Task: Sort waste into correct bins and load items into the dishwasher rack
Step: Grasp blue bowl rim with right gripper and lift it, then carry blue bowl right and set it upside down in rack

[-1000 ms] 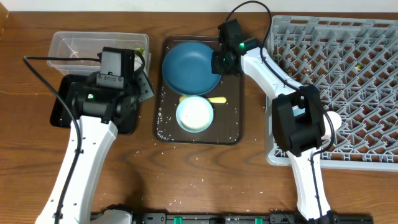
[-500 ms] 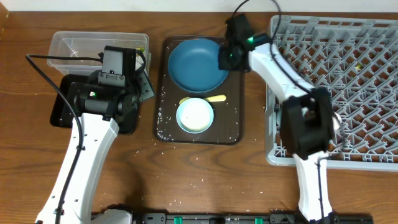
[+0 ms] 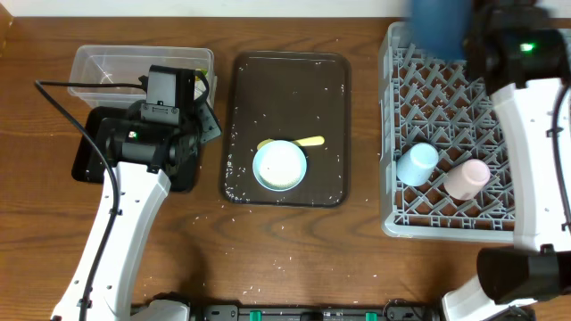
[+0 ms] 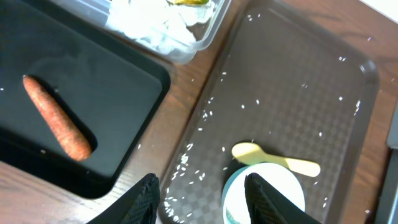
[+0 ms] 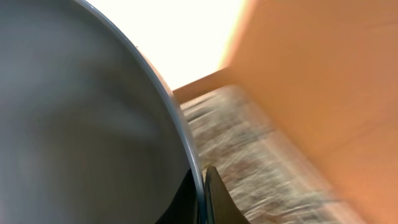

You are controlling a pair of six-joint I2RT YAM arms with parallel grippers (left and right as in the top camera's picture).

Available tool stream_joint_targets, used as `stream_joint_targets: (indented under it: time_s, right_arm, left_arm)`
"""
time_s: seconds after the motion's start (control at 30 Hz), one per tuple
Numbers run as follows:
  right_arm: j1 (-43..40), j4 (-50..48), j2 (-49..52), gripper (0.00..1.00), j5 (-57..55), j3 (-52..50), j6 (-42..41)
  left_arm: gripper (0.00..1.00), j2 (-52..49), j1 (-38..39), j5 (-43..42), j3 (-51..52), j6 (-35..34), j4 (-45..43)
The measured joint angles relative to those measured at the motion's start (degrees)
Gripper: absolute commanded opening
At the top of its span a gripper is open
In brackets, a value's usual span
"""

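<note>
My right gripper will next lower onto the grey dishwasher rack's far part to release the dark blue bowl's rim, as both cups lie in its near part.
My right gripper [image 5: 203, 194] is shut on the rim of the dark blue bowl [image 5: 74, 124]. That bowl [image 3: 437, 22] hangs, blurred, over the far left corner of the grey dishwasher rack [image 3: 393, 223]. A light blue cup [image 3: 417, 163] and a pink cup [image 3: 467, 178] lie in the rack. The white bowl [image 3: 280, 164] and yellow spoon [image 3: 305, 142] sit on the brown tray [image 3: 330, 107]. My left gripper [image 4: 202, 202] is open above that tray's left edge, with rice grains [image 4: 205, 118] below it. The carrot [image 4: 57, 117] lies in the black tray [image 4: 124, 81]. Crumpled paper [image 4: 152, 25] lies in the right end of the clear tub [image 3: 107, 67].
Rice grains [image 3: 268, 263] are scattered on the wooden table in front of the brown tray. My left arm [image 3: 134, 178] covers most of the black tray. The right arm [image 3: 535, 134] stretches along the rack's right side.
My right gripper has lifted the blue bowl off the brown tray and swung it right, over the rack; both cups now show. The left arm has not moved.
</note>
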State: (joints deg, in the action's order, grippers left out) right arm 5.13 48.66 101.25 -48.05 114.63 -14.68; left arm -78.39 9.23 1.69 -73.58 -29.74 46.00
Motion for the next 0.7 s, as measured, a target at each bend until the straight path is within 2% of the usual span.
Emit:
stream_joint_targets:
  time_s: [0.13,0.3,0.5,0.7]
  right_arm:
    - [-5.90,-8.44,2.25,0.01,-11.26,0.00,11.41]
    - [-11.74,-9.29,6.10,0.01,-15.52,-0.02,20.70]
    - [-15.34,-7.37,12.76,0.01,-17.05,-0.02,24.20]
    - [-17.14,-5.33,16.92,0.01,-16.90,-0.39,21.86]
  left_arm:
    - [0.47,0.00,0.00,0.00,0.00,-0.22,-1.92]
    - [0.47,0.00,0.00,0.02,0.00,-0.26,-2.56]
    - [0.47,0.00,0.00,0.00,0.00,-0.26,-3.98]
    - [0.47,0.00,0.00,0.00,0.00,-0.26,-4.70]
